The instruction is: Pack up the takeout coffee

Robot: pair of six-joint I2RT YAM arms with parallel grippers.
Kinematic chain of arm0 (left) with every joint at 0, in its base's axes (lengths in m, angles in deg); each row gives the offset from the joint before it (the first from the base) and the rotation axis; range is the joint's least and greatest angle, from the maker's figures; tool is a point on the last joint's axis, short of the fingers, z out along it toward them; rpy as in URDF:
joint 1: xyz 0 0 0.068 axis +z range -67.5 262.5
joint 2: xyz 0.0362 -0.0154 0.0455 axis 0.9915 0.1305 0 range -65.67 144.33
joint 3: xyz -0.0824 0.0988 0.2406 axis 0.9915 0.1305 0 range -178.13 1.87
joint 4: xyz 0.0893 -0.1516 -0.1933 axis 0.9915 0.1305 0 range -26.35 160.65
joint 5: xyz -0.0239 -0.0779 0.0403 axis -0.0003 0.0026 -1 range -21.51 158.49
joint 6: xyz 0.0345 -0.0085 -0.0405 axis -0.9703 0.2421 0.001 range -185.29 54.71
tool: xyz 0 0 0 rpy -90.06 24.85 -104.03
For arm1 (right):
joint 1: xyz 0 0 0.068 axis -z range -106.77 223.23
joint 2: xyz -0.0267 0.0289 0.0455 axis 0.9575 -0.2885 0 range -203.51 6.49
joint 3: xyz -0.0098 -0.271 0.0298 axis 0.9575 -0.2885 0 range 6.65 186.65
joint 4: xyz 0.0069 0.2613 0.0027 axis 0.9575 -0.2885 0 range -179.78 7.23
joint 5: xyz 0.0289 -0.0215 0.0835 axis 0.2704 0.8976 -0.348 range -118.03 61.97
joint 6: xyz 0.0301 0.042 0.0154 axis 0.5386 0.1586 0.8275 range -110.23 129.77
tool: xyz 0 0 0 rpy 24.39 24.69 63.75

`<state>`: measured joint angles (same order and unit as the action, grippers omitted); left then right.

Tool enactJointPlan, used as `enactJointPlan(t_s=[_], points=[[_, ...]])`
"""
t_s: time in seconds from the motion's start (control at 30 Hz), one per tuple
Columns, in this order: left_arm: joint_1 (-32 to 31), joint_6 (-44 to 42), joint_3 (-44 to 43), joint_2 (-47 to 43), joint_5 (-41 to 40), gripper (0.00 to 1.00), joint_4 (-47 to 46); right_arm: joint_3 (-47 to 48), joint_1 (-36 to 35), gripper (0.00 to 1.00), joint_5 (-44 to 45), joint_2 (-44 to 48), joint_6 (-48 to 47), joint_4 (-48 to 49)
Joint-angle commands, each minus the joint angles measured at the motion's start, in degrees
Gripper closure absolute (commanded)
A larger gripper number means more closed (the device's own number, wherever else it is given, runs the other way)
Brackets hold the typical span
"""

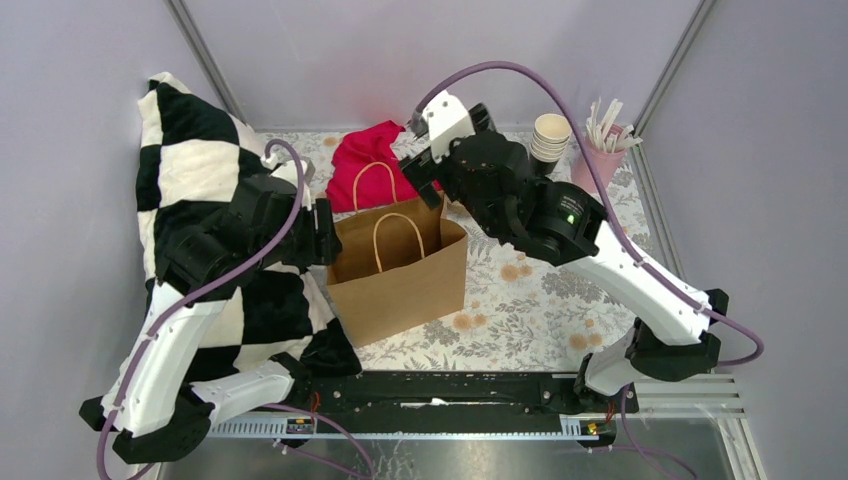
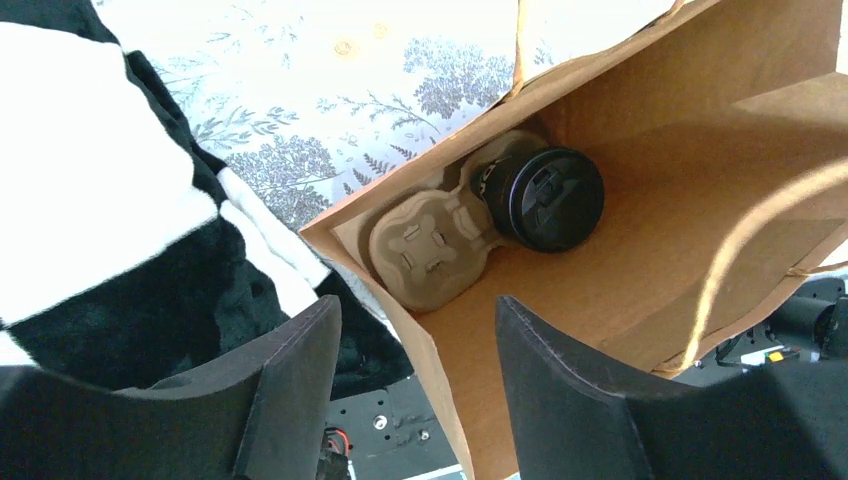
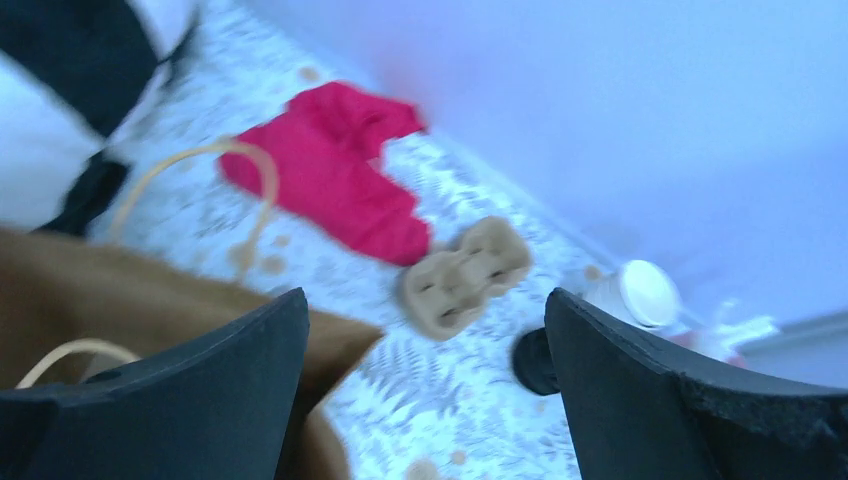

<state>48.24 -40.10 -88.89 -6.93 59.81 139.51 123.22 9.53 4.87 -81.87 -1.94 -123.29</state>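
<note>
As the white sticks jut above the pink cup, I will move my right gripper to the right in the top view and close on a white stick's upper end [image 1: 611, 107] [image 3: 757, 326].
The takeout coffee, a paper cup with a round black lid [image 2: 545, 198], sits in one slot of a pulp cup carrier [image 2: 430, 245] at the bottom of the open brown paper bag [image 1: 400, 275]. From above, the cup is not visible. My left gripper [image 2: 418, 350] is open at the bag's left rim, and the bag's wall [image 2: 440, 370] runs between its fingers. My right gripper [image 3: 425, 330] is open and empty, above the table behind the bag [image 3: 90, 300]; it also shows in the top view [image 1: 420, 150].
A red cloth [image 1: 365, 160] lies behind the bag. A second pulp carrier [image 3: 465, 275] and a dark round thing [image 3: 532, 362] lie on the floral table. A stack of lidless cups [image 1: 551, 137] and a pink cup of white sticks [image 1: 603, 152] stand at the back right. A black-and-white checked cushion [image 1: 190, 170] is at the left.
</note>
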Motion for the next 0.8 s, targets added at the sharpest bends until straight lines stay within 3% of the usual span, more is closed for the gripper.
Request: enactJointPlan(t_s=[0.0,0.27,0.53,0.77], points=[[0.0,-0.2,-4.7,-0.5,-3.5,0.36,-0.1,-2.5,2.9,0.06,19.7,1.9,-8.1,15.7],[0.0,-2.4,-9.3,-0.2,-6.3,0.29,0.2,-3.8,22.5,0.05,15.0,0.8,-2.5,17.0],[0.0,-6.9,-12.9,0.3,-7.8,0.24,-1.8,6.8,44.6,0.06,-2.6,-9.3,10.4,5.0],[0.0,-7.7,-6.8,-3.5,-8.3,0.13,-5.7,16.1,58.2,0.06,-11.3,-20.1,16.8,1.9]])
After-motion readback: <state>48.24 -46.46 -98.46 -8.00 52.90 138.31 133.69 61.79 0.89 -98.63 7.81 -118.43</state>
